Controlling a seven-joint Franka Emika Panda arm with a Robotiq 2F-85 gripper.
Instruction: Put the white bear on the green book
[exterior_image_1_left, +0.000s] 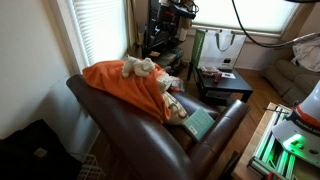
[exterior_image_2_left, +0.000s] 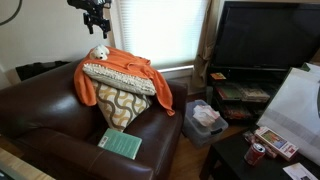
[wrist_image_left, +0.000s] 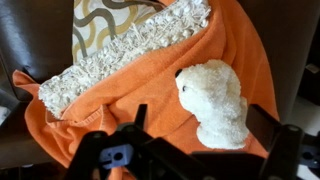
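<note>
My gripper is still a short way above the bear, so next it needs to move down over the white bear's body, with its open fingers passing on either side.
The white bear sits on the orange blanket draped over the top of the brown armchair's backrest; it shows in both exterior views. The green book lies flat on the armchair seat near its front edge, also visible in an exterior view. My gripper is open and empty. In the wrist view its two dark fingers stand either side of the bear's lower body. In an exterior view the gripper hangs a short way above the bear, not touching it.
A patterned cushion leans under the blanket against the backrest. A window with blinds is behind the chair. A black low table, a TV and a box of items stand beside the chair.
</note>
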